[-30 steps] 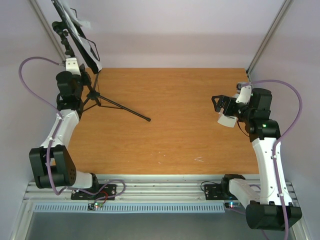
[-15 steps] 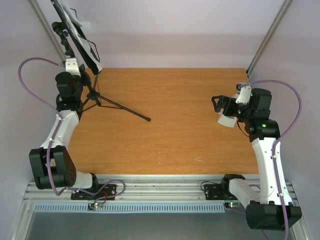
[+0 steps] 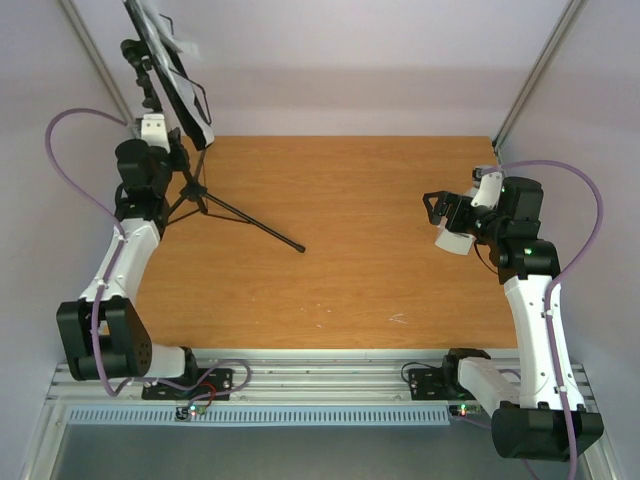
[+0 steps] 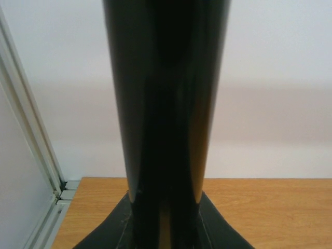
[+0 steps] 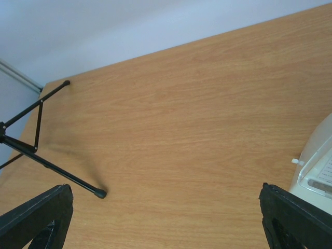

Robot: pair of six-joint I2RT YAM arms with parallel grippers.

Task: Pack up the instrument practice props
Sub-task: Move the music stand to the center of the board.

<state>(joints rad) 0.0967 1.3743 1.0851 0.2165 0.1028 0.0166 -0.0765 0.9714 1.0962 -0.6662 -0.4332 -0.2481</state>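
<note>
The left gripper will move the cornered stand to the right in the top view, onto the clear wood there, and let go of its pole point(image 4: 165, 104).
The black music stand point(image 3: 172, 70) stands at the table's far left, its tripod legs point(image 3: 245, 218) spread on the wood. White sheet-music pages point(image 3: 183, 46) lie on its desk. My left gripper point(image 3: 180, 166) is shut on the stand's pole point(image 4: 165, 104), which fills the left wrist view between the fingers point(image 4: 106, 231). The pale metronome point(image 3: 455, 241) sits at the right, just under my right wrist, and shows at the edge of the right wrist view point(image 5: 317, 171). My right gripper point(image 3: 433, 206) point(image 5: 166, 218) hangs open over bare wood, holding nothing.
One tripod leg ends in a rubber foot point(image 5: 99, 194) point(image 3: 298, 247) near the table's middle. A metal frame post point(image 4: 31, 140) rises at the far left corner and another point(image 3: 535, 70) at the far right. White walls close the back and sides.
The stand has shifted a little to the right and stands more upright, with my left gripper moving along with it. The right arm has not moved.
</note>
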